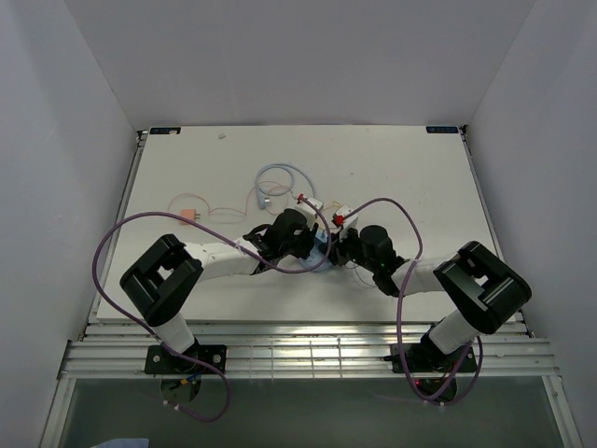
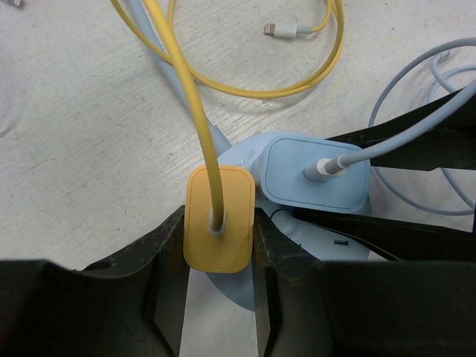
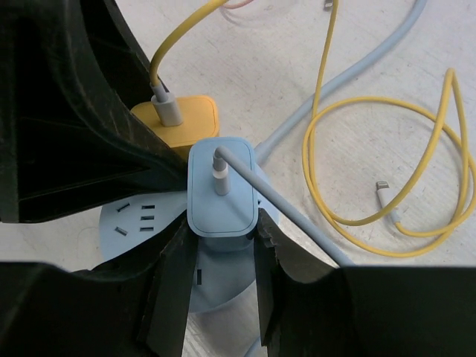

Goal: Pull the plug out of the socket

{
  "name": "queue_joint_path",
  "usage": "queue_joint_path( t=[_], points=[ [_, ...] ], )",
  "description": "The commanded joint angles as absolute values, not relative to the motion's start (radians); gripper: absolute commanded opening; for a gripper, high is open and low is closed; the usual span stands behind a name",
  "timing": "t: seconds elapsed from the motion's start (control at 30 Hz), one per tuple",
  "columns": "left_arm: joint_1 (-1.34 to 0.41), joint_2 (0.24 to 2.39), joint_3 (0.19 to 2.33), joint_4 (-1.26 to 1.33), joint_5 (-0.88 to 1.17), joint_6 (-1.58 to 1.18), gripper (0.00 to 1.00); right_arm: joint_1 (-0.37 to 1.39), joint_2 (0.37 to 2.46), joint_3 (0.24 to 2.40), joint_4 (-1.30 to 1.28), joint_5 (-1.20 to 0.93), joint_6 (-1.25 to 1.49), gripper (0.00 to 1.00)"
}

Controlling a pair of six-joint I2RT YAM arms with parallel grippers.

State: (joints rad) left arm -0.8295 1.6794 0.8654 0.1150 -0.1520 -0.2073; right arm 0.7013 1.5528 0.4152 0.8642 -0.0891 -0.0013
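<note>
The light-blue plug (image 3: 222,201) is still in the socket, so the right gripper will pull it up, then carry it outward and to the right in the top view, over bare table.
The socket (image 3: 134,223) is a flat light-blue puck with slots in its top; in the top view (image 1: 320,252) it lies between the two grippers. Two plugs stand in it side by side. My left gripper (image 2: 219,223) is shut on the yellow plug (image 2: 219,238), whose yellow cord rises from its top. My right gripper (image 3: 223,227) is shut on the light-blue plug (image 3: 222,201), which has a pale-blue cord. The blue plug (image 2: 316,175) shows to the right of the yellow one.
A yellow cable (image 3: 387,126) lies coiled on the white table to the right of the socket, its loose connector (image 3: 383,186) inside the loop. A pale-blue cable (image 1: 280,175) loops behind the grippers. A thin orange cord (image 1: 191,215) lies further left. White walls enclose the table.
</note>
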Motion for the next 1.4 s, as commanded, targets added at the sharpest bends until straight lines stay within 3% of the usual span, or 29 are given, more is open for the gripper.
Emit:
queue_joint_path(
  t=[0.0, 0.23, 0.7, 1.03, 1.37],
  points=[
    [-0.825, 1.766, 0.796, -0.072, -0.222, -0.23, 0.0, 0.71, 1.499, 0.446, 0.949, -0.298, 0.127, 0.08],
    [-0.834, 1.759, 0.79, -0.069, -0.236, -0.233, 0.0, 0.67, 1.494, 0.434, 1.023, -0.37, 0.17, 0.08],
    [-0.838, 1.724, 0.811, -0.072, -0.242, -0.245, 0.0, 0.545, 1.31, 0.558, 0.663, -0.143, 0.124, 0.08],
    [-0.838, 1.684, 0.831, -0.09, -0.25, -0.262, 0.0, 0.223, 1.167, 0.796, 0.249, -0.037, 0.037, 0.08],
    [-0.836, 1.675, 0.848, -0.107, -0.288, -0.298, 0.0, -0.031, 1.345, 0.968, 0.115, 0.024, -0.063, 0.08]
  ],
)
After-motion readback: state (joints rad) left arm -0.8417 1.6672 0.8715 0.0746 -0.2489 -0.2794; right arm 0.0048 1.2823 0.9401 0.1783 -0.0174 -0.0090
